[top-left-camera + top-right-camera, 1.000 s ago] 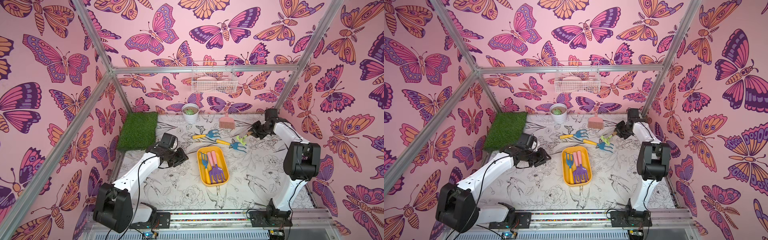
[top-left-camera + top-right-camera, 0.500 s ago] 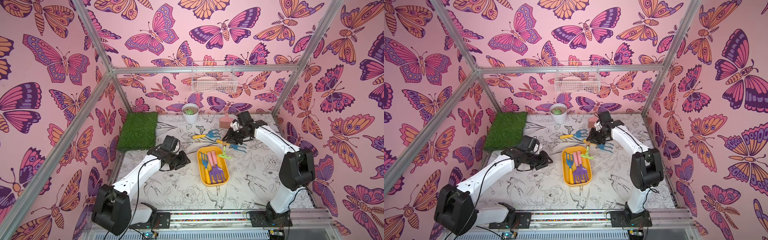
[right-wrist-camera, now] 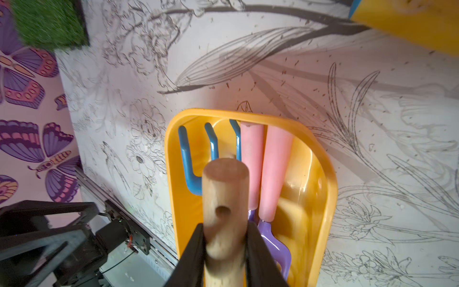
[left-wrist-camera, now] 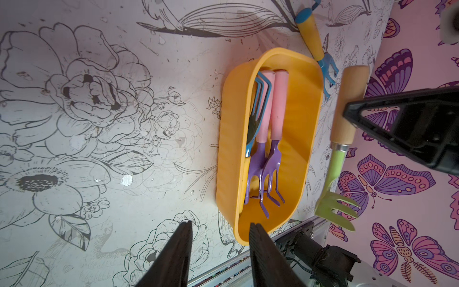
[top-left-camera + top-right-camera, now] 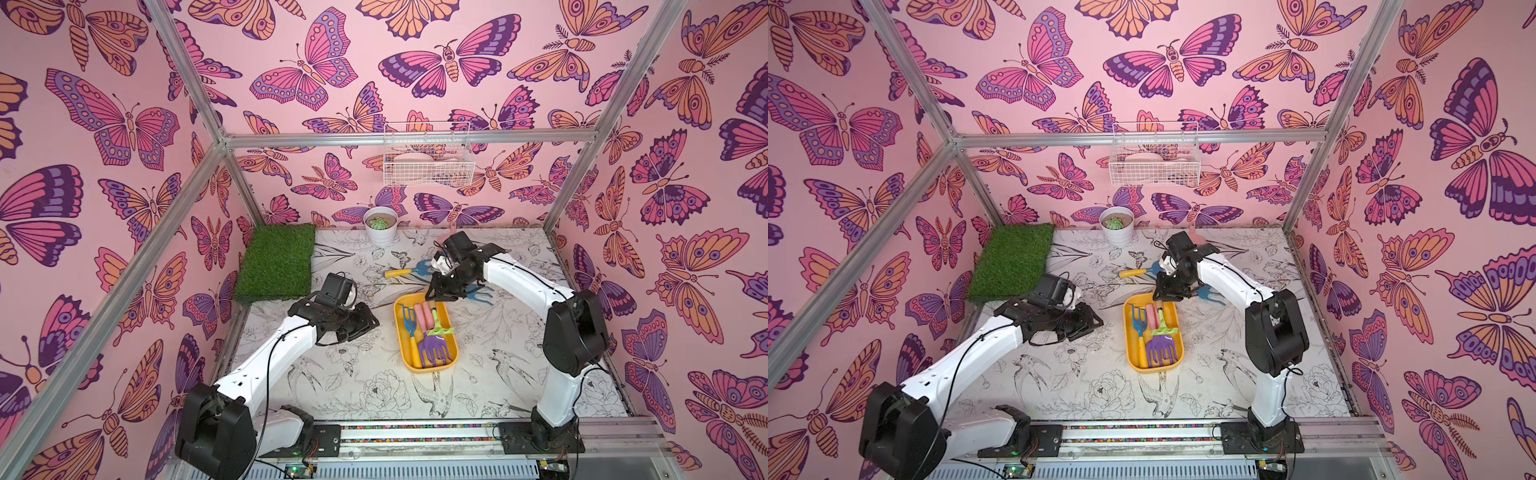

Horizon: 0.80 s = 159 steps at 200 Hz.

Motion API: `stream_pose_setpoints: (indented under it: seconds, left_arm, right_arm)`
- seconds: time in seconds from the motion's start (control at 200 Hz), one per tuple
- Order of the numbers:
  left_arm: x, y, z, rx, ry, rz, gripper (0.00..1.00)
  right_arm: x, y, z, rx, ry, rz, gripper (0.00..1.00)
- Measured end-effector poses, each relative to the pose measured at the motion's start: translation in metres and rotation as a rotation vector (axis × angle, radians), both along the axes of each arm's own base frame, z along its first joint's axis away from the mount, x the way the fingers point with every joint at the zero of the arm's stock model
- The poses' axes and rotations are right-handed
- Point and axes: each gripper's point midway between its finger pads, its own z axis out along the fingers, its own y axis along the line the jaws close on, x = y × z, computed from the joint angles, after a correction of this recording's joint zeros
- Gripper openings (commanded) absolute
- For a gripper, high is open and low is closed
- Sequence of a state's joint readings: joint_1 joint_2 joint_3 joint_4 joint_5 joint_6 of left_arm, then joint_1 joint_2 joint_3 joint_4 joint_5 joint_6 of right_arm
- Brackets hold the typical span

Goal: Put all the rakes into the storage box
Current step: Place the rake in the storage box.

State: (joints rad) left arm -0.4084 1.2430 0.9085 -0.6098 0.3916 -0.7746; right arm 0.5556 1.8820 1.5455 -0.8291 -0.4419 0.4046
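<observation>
My right gripper is above the storage box's far end. It will next go down, move back a little and let go of the rake's handle inside that end.
The rake has a wooden handle and a green pronged head. My right gripper is shut on the handle and holds the rake slanted over the far end of the yellow storage box. In both top views the green head lies over the tools in the box; whether it touches them I cannot tell. My left gripper stands open and empty just left of the box, its fingertips well above the table.
The box holds two purple pink-handled tools and a blue rake. Behind it on the table lie two more blue tools. A grass mat and potted succulent sit at the back; a wire basket hangs on the wall.
My right arm has swung from the back right of the table toward the middle, carrying the rake until its head is over the storage box. The left arm has barely moved.
</observation>
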Motion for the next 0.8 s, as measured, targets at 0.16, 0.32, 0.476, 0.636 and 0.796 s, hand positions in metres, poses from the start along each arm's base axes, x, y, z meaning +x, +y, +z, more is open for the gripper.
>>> stream_pose_setpoints:
  seconds: [0.16,0.32,0.476,0.636,0.796]
  left_arm:
    - [-0.001,0.001,-0.002,0.004,0.005,0.002,0.44]
    - [-0.001,0.001,-0.003,0.005,0.007,0.002,0.44]
    - [-0.001,0.001,-0.003,0.005,0.007,0.002,0.44]
    - [-0.002,0.001,-0.005,0.007,0.012,0.002,0.44]
    - [-0.002,0.001,-0.006,0.009,0.015,0.002,0.44]
  right_arm:
    - [-0.003,0.0,-0.007,-0.036,-0.008,0.023,0.01]
    - [-0.001,-0.002,-0.009,-0.05,-0.017,0.015,0.05]
    - [-0.003,-0.005,-0.016,-0.067,-0.015,0.01,0.12]
    - [-0.008,-0.003,-0.021,-0.081,-0.015,0.021,0.15]
    - [-0.013,-0.002,-0.024,-0.086,-0.01,0.027,0.26]
